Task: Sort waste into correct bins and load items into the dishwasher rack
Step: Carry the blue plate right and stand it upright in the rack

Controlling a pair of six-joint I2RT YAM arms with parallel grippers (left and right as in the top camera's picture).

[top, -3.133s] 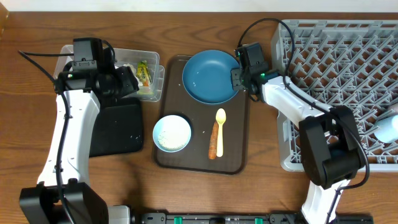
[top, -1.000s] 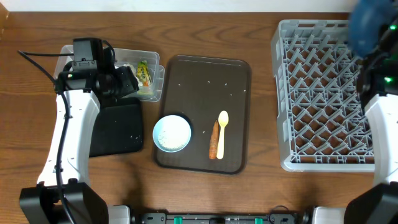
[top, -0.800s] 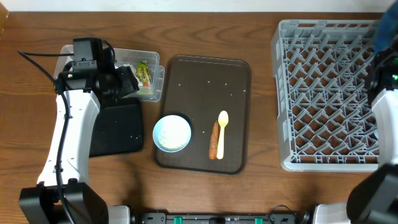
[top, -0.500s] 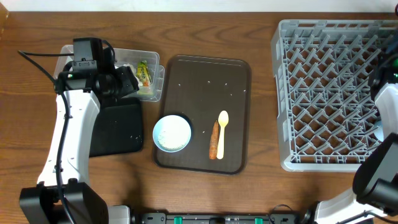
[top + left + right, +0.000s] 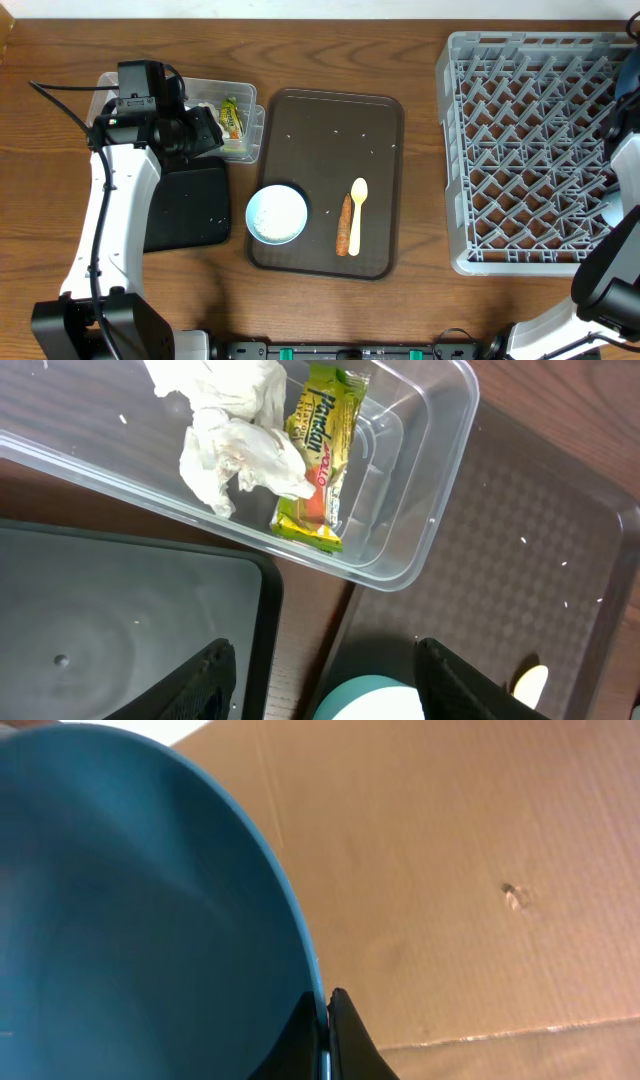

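My right gripper should go left and down next, stand the dark blue plate (image 5: 130,920) among the grey rack's end wires and let go of the plate's rim, because those wires are to the left of my gripper and lower than it.
My left gripper (image 5: 335,690) is open and empty, hovering over the gap between the clear tub (image 5: 440,480) and the black bin (image 5: 120,610); overhead it is by the tub (image 5: 205,130). The tub holds crumpled white tissues (image 5: 235,440) and the green-yellow wrapper (image 5: 322,455) (image 5: 232,118). My right gripper (image 5: 325,1020) is shut on the rim of the dark blue plate (image 5: 130,920), held up at the far right over the right part of the grey rack (image 5: 520,150). The white bowl (image 5: 277,214), carrot piece (image 5: 345,225) and pale yellow spoon (image 5: 358,200) lie on the brown tray (image 5: 325,120). Rice grains (image 5: 335,132) dot the tray.
The black bin (image 5: 185,210) sits at the left under the clear tub (image 5: 250,130), with a few white grains on it. A light blue shape (image 5: 612,212) shows in the rack by my right arm (image 5: 625,130). Brown cardboard (image 5: 480,870) lies behind the plate.
My right gripper lifted the blue plate off the tray and carried it right, over the rack and to the edge of the overhead view. My left arm has not moved.
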